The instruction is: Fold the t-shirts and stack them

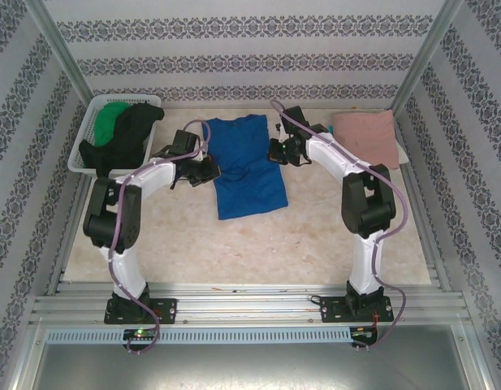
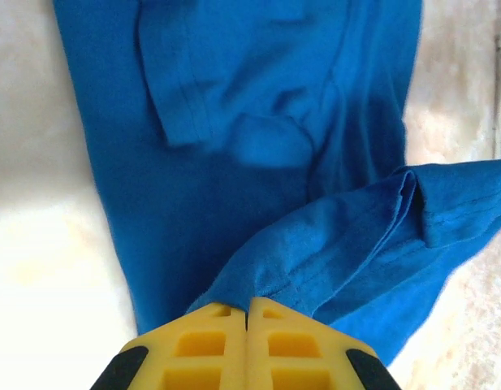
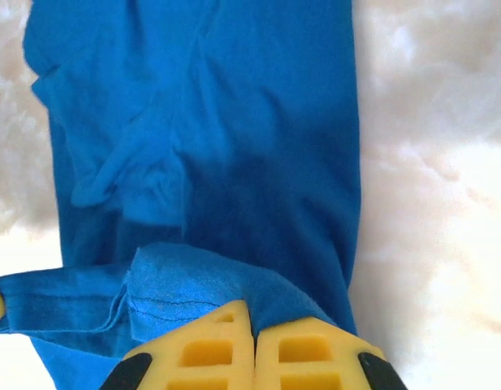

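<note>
The fold at the blue shirt's edge needs to go down, so my left gripper should lower it first and then let go of it.
A royal-blue t-shirt [image 1: 245, 166] lies lengthwise in the middle of the table, its sleeves folded inward. My left gripper [image 1: 208, 169] is at its left edge, shut on a fold of the blue cloth [image 2: 315, 260]; the yellow fingertips [image 2: 248, 313] pinch it. At the shirt's upper right edge my right gripper [image 1: 278, 151] is shut on another fold of blue cloth [image 3: 201, 280], pinched between its fingertips [image 3: 254, 325]. A folded salmon-pink t-shirt [image 1: 365, 136] lies at the back right. Black [image 1: 128, 138] and green [image 1: 110, 119] t-shirts are piled in the basket.
The white slatted basket [image 1: 81, 143] stands at the back left beside the left arm. Patterned walls close in the back and both sides. Pale tabletop [image 1: 258, 244] stretches between the blue shirt and the arm bases.
</note>
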Motion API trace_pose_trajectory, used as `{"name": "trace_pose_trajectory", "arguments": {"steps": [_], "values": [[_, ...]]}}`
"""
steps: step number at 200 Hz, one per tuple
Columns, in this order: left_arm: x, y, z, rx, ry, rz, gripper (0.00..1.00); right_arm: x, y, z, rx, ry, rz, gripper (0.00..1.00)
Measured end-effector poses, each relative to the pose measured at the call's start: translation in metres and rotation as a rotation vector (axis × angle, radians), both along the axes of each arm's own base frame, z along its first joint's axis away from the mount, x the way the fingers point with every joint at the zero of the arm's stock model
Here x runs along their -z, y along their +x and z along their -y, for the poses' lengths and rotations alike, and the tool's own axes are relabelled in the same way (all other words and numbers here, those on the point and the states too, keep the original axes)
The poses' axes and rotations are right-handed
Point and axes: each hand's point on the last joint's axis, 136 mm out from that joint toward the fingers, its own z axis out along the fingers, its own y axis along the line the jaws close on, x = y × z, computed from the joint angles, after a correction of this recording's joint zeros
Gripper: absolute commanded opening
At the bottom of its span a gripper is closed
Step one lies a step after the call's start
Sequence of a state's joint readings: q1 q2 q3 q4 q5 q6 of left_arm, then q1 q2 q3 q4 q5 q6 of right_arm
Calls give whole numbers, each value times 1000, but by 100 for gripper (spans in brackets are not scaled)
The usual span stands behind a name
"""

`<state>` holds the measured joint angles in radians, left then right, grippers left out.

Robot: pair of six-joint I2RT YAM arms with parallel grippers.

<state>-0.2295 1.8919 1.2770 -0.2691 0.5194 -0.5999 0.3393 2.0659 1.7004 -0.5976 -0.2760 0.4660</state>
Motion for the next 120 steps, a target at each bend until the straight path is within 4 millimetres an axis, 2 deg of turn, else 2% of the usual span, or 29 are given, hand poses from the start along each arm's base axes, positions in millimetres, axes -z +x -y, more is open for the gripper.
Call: {"name": "trace_pose_trajectory", "arguments": {"steps": [17,29,38,55,68,82,93,99,120], "values": [[13,9,-2,1,0,-21,0,10,13,0,2,11,-17,5],[20,13,-3,-1,-1,-33,0,16,20,0,4,22,-31,14],[25,16,-6,-5,-4,-41,0,20,25,-2,-1,32,-35,15],[27,20,-11,-13,-5,-46,0,25,31,-4,-14,70,-45,18],[27,22,-13,-16,-9,-44,0,27,36,-3,-17,100,-50,30],[28,24,-14,-16,-15,-47,0,24,43,2,-9,114,-41,34],[30,24,-14,-14,-23,-55,5,19,46,4,-7,115,-26,41],[32,24,-14,-13,-25,-59,12,16,48,7,-3,114,-13,45],[38,24,-16,-11,-21,-71,30,0,48,15,9,83,34,47]]}}
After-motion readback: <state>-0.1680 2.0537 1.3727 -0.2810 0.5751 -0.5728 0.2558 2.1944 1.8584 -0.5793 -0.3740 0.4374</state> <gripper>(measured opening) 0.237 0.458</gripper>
